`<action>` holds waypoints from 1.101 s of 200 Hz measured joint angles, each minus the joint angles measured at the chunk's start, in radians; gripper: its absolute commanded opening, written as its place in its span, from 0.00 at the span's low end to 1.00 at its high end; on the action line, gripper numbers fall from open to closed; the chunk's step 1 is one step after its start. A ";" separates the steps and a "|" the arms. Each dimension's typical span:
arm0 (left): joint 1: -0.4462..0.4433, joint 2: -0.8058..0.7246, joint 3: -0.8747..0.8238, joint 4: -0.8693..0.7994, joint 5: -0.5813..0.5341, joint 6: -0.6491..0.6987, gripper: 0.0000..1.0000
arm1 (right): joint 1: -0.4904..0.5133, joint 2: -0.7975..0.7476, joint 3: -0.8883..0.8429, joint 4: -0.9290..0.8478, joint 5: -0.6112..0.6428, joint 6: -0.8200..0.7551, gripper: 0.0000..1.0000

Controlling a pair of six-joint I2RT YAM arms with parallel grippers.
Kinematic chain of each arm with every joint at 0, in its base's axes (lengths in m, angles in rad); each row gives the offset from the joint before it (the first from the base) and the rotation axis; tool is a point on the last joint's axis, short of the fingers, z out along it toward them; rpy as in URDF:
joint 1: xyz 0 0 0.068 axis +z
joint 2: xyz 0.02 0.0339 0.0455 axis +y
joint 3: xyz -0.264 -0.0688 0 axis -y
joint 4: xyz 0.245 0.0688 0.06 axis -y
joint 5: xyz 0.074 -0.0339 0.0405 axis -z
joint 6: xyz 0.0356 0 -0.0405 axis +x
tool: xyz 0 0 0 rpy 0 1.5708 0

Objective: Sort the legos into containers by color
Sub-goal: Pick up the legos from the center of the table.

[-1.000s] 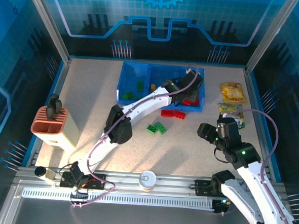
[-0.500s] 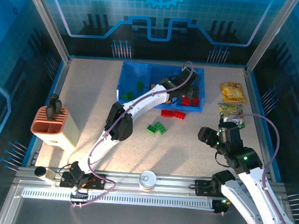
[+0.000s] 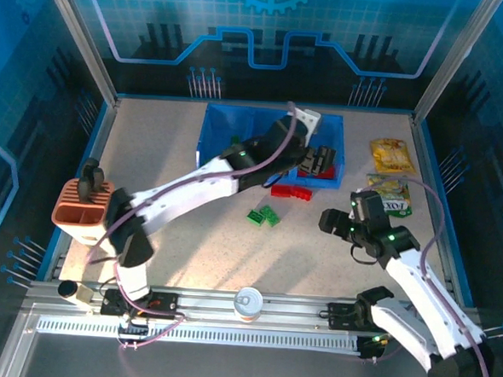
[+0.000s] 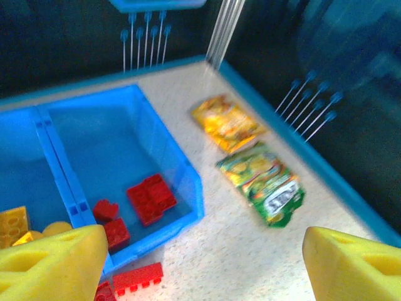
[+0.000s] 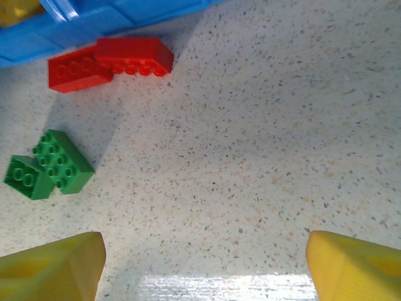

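My right gripper will reach out and down around the ends of the red lego nearer the snack packets, still outside the tray (image 3: 206,133).
The blue tray (image 3: 206,133) stands at the back of the table with three compartments. Its right one holds three red legos (image 4: 150,197), the middle one yellow legos (image 4: 14,224), the left one green legos (image 3: 215,161). My left gripper (image 3: 323,162) hangs open and empty above the tray's right compartment, its yellow fingertips (image 4: 50,263) wide apart. Two red legos (image 5: 135,55) lie on the table just in front of the tray, and two green legos (image 5: 62,160) lie nearer. My right gripper (image 5: 203,269) is open and empty over bare table, right of the green legos (image 3: 264,215).
Two snack packets (image 3: 392,154) (image 3: 388,193) lie right of the tray, beside the right arm. An orange-and-white holder (image 3: 84,208) stands at the left edge. A small tin can (image 3: 248,302) sits on the front rail.
My left gripper has opened over the right compartment and lifted, the arm swinging its elbow leftward. My right gripper has moved left toward the loose legos and opened a little wider.
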 measured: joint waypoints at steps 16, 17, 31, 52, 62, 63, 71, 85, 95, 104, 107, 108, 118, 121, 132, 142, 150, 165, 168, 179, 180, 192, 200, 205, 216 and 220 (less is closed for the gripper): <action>0.000 -0.139 -0.163 0.054 -0.005 -0.005 0.81 | 0.001 0.089 0.003 0.048 -0.010 -0.023 0.84; 0.000 -0.144 -0.171 0.055 -0.005 -0.005 0.81 | 0.001 0.093 0.003 0.050 -0.010 -0.025 0.84; 0.001 -0.235 -0.315 0.079 -0.016 -0.023 0.81 | 0.001 0.170 0.014 0.092 -0.013 -0.041 0.84; 0.000 -0.324 -0.517 0.072 -0.037 -0.055 0.80 | 0.002 0.295 0.050 0.154 -0.025 -0.054 0.84; 0.000 -0.354 -0.602 0.057 -0.051 -0.078 0.80 | 0.007 0.366 0.080 0.184 -0.030 -0.054 0.85; 0.000 -0.356 -0.607 0.056 -0.053 -0.079 0.80 | 0.007 0.370 0.082 0.186 -0.030 -0.054 0.85; 0.000 -0.380 -0.670 0.041 -0.062 -0.103 0.80 | 0.013 0.420 0.105 0.214 -0.032 -0.050 0.85; 0.000 -0.434 -0.771 0.012 -0.079 -0.147 0.80 | 0.027 0.489 0.134 0.255 -0.032 -0.035 0.86; 0.000 -0.483 -0.837 0.000 -0.088 -0.183 0.79 | 0.038 0.540 0.160 0.280 -0.032 -0.020 0.86; 0.000 -0.529 -0.889 -0.011 -0.093 -0.213 0.79 | 0.047 0.587 0.188 0.294 -0.029 -0.003 0.86; 0.000 -0.542 -0.903 -0.014 -0.095 -0.223 0.79 | 0.048 0.604 0.198 0.298 -0.027 0.002 0.86; 0.000 -0.546 -0.906 -0.015 -0.096 -0.226 0.79 | 0.049 0.609 0.201 0.299 -0.028 0.003 0.86; 0.000 -0.585 -0.945 -0.022 -0.100 -0.256 0.79 | 0.054 0.660 0.238 0.314 -0.024 0.021 0.86; 0.000 -0.596 -0.956 -0.025 -0.103 -0.263 0.79 | 0.056 0.676 0.249 0.320 -0.024 0.026 0.86; 0.000 -0.621 -0.983 -0.035 -0.107 -0.289 0.79 | 0.061 0.724 0.288 0.331 -0.012 0.042 0.86; -0.001 -0.639 -1.003 -0.047 -0.110 -0.310 0.79 | 0.068 0.765 0.323 0.336 -0.001 0.054 0.86; -0.002 -0.649 -1.016 -0.056 -0.115 -0.320 0.79 | 0.073 0.791 0.347 0.336 0.008 0.063 0.85; -0.002 -0.666 -1.034 -0.071 -0.121 -0.337 0.79 | 0.087 0.837 0.390 0.335 0.035 0.076 0.85; -0.002 -0.671 -1.038 -0.074 -0.123 -0.339 0.79 | 0.090 0.845 0.397 0.334 0.042 0.079 0.85; -0.002 -0.682 -1.047 -0.084 -0.127 -0.343 0.78 | 0.101 0.875 0.428 0.322 0.063 0.090 0.84; -0.002 -0.683 -1.048 -0.085 -0.127 -0.343 0.78 | 0.102 0.878 0.430 0.321 0.064 0.090 0.84; -0.002 -0.692 -1.052 -0.095 -0.132 -0.348 0.79 | 0.116 0.908 0.460 0.307 0.095 0.100 0.83; -0.002 -0.695 -1.052 -0.099 -0.134 -0.351 0.78 | 0.126 0.926 0.474 0.298 0.117 0.108 0.82; -0.002 -0.696 -1.053 -0.100 -0.136 -0.355 0.78 | 0.131 0.935 0.481 0.293 0.129 0.113 0.81; -0.002 -0.696 -1.053 -0.100 -0.137 -0.358 0.78 | 0.141 0.957 0.494 0.282 0.153 0.124 0.79; -0.002 -0.696 -1.053 -0.100 -0.137 -0.358 0.78 | 0.144 0.964 0.497 0.278 0.159 0.130 0.78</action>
